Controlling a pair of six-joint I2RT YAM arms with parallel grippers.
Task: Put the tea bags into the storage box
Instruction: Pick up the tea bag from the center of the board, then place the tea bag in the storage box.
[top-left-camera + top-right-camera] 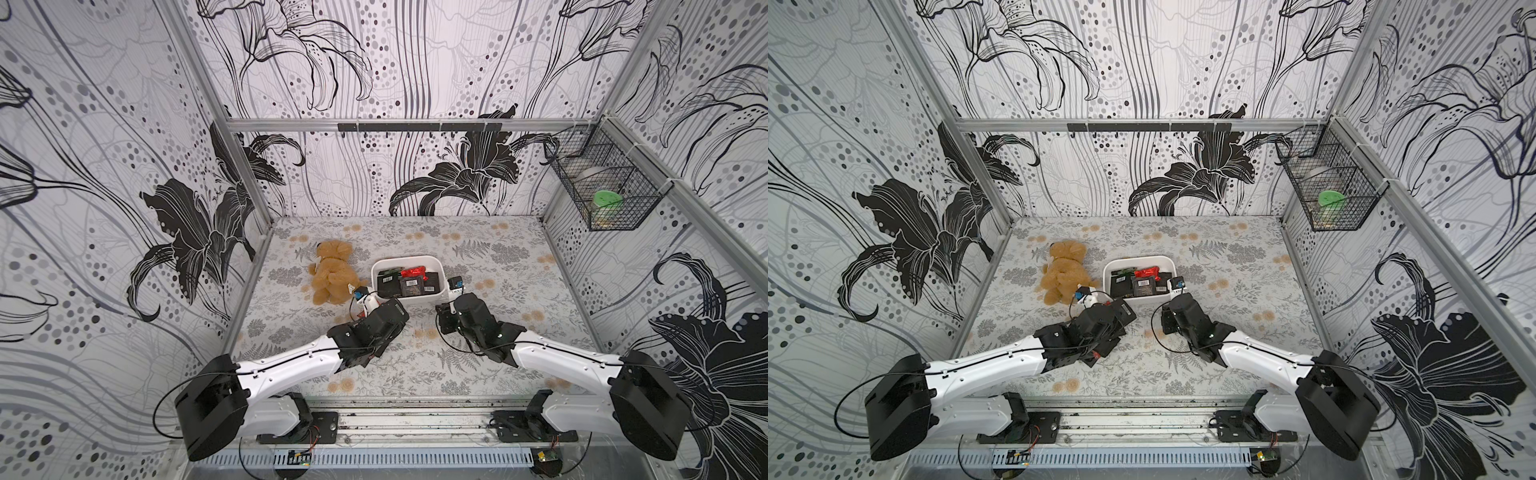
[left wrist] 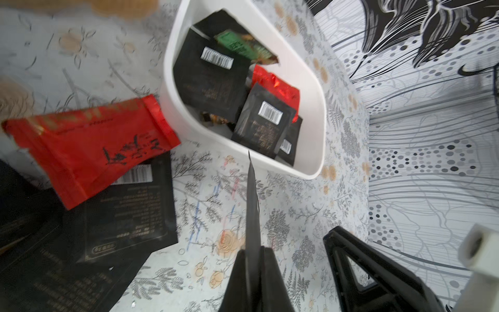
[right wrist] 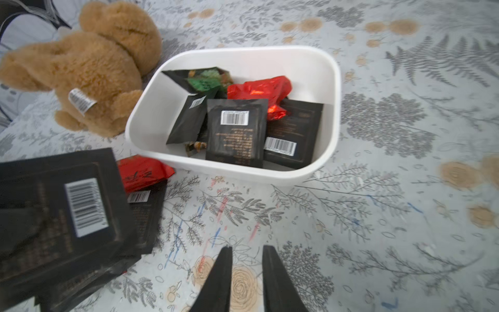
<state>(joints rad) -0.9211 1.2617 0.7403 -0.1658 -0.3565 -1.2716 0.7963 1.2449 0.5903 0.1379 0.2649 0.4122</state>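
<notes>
The left gripper moves outward over the white storage box's near side next and releases the bag onto those inside, since the box's open middle lies outward of it.
The white storage box [image 1: 409,259] sits mid-table and holds several tea bags [image 1: 411,284], black ones with barcode labels, a crumpled red foil one and a green-printed one [image 3: 208,79]. Just outside its near-left corner lies a red tea bag [image 2: 91,151] on a pile of black ones [image 2: 121,216]. My left gripper [image 2: 252,252] is shut on a thin black tea bag [image 2: 251,200], seen edge-on and pointing at the box's near wall [image 2: 189,127]. In front of the box, above bare cloth, my right gripper [image 3: 247,247] stands slightly open with nothing between its fingers.
A brown teddy bear [image 1: 332,274] lies against the box's left side. A black wire basket [image 1: 602,183] with a green-lidded jar hangs on the right wall. The patterned cloth [image 1: 498,257] right of the box is bare. Walls close in the table on three sides.
</notes>
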